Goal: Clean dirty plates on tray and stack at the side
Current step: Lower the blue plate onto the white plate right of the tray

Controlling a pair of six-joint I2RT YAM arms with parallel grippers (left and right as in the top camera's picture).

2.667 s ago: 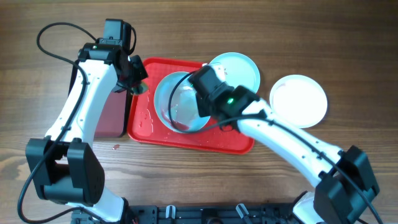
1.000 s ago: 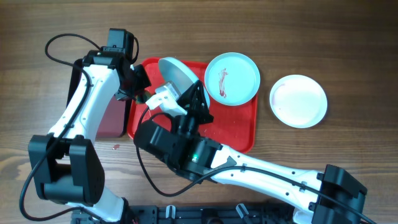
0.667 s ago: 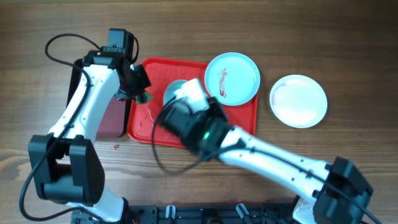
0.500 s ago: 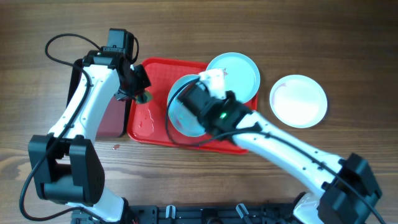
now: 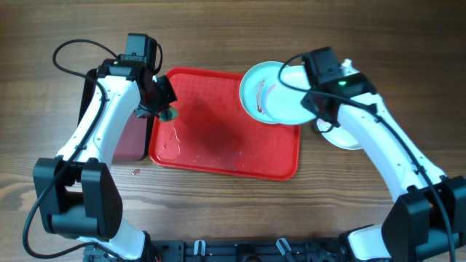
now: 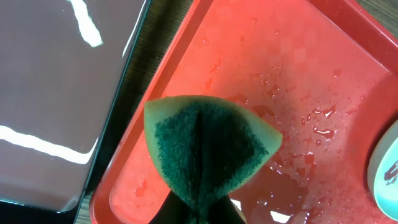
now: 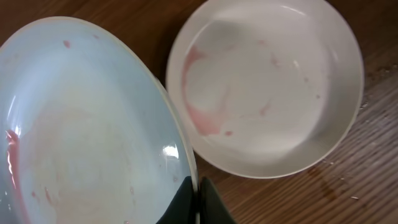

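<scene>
The turquoise plate in my right gripper moves away from the red tray and down over the white plate [image 5: 344, 131] [image 7: 266, 88] next, because that one already lies aside for stacking.
The red tray [image 5: 218, 138] lies mid-table, wet, with faint smears. My right gripper [image 5: 314, 109] is shut on the rim of a pale turquoise plate [image 5: 291, 102] and holds it tilted over the tray's right edge. In the right wrist view this plate [image 7: 81, 124] sits left of the jaws [image 7: 198, 186], beside the white plate [image 7: 267, 93] on the wood. A second turquoise plate [image 5: 255, 91] with a red smear lies at the tray's far right corner, partly covered. The white plate [image 5: 342, 138] is mostly hidden under the right arm. My left gripper [image 5: 167, 113] is shut on a green sponge [image 6: 205, 149] over the tray's left edge.
A dark maroon tray [image 5: 127, 135] with a black rim lies left of the red tray, under the left arm; it also shows in the left wrist view [image 6: 56, 93]. Water drops lie on the red tray [image 6: 298, 81]. A small red spot [image 5: 135, 172] marks the wood.
My right arm has swung the turquoise plate up off the tray's middle and carried it right, to beside the white plate. The left arm and sponge have moved slightly down and to the front.
</scene>
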